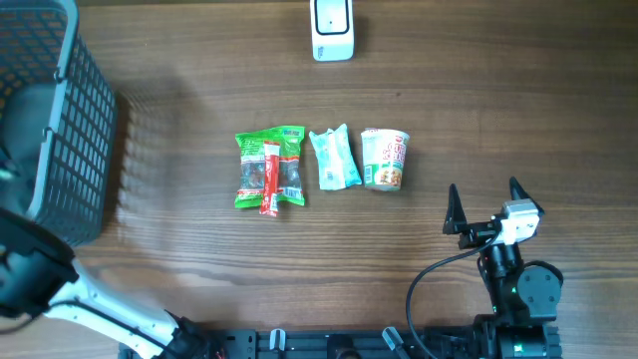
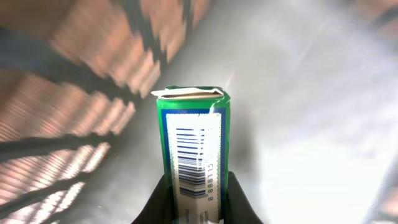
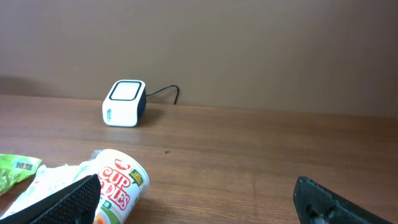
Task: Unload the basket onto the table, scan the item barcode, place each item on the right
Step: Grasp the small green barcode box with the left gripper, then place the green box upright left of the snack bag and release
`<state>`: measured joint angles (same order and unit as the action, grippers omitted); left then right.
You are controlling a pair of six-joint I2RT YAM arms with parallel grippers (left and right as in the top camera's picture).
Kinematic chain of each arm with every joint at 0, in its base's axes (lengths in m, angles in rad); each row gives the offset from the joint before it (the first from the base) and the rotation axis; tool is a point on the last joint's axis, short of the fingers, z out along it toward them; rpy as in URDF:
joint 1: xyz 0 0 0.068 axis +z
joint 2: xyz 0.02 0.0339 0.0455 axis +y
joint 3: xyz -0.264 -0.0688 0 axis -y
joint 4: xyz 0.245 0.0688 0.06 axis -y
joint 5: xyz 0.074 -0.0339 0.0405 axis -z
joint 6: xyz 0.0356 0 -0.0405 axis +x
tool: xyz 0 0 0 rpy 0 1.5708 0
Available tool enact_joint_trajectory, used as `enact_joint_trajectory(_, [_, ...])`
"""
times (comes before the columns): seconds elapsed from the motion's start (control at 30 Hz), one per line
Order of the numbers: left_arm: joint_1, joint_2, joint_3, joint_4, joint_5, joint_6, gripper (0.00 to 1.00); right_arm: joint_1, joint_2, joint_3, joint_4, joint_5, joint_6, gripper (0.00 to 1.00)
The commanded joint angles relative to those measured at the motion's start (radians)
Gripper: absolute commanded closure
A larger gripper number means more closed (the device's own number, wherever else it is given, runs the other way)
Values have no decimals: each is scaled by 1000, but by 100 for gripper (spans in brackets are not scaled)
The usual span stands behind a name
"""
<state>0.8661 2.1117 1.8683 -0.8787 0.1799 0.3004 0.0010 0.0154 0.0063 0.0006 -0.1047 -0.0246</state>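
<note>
My left gripper holds the green box and will move it over the basket's side and down beside the green snack packet, as table between packet and basket is bare.
In the left wrist view my left gripper (image 2: pixel 194 194) is shut on a green box (image 2: pixel 194 143). The box stands upright between the black fingers (image 2: pixel 160 202), its white barcode panel facing the camera. Grey mesh basket wall (image 2: pixel 93 81) lies behind it. From overhead this gripper is hidden down in the basket (image 1: pixel 60 130) at the far left. The white scanner (image 1: pixel 332 30) sits at the table's far edge and also shows as a small scanner (image 3: pixel 124 102) in the right wrist view. My right gripper (image 1: pixel 484 196) rests open and empty at the near right.
A green snack packet (image 1: pixel 269 168), a pale teal packet (image 1: pixel 333 158) and a cup of noodles (image 1: pixel 385 158) lie in a row mid-table. The cup (image 3: pixel 115 186) lies just ahead-left of my right gripper (image 3: pixel 199 205). The scanner's cable runs behind it.
</note>
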Motion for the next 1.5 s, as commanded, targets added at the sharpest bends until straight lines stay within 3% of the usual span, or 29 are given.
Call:
enact_joint_trajectory(0.0, [-3,-204,45,47,101,-129,96,-5,-6,-1,6,-1,1,0])
enact_joint_trajectory(0.17, [-53,-373,45,99,109,-208,90,-5,-6,-1,6,-1,1,0])
enact_joint_trajectory(0.33, [-184,-529,45,92,127,-341,94,-5,-6,-1,6,-1,1,0])
enact_joint_trajectory(0.6, [-580,-596,35,-246,101,-347,94,-5,-6,-1,6,-1,1,0])
enact_joint_trajectory(0.77, [-767,-549,-119,-379,61,-347,96,-5,-6,-1,6,-2,1,0])
enact_joint_trajectory(0.9, [-836,-519,-350,-278,31,-389,95,-5,-6,-1,6,-2,1,0])
enact_joint_trajectory(1.17, [-853,-474,-777,138,-52,-395,90,-5,-6,-1,6,-2,1,0])
enact_joint_trajectory(1.27, [-853,-467,-865,248,-82,-393,86,-5,-6,-1,6,-2,1,0])
enact_joint_trajectory(1.47, [-853,-430,-906,304,-92,-387,86,-5,-6,-1,6,-1,1,0])
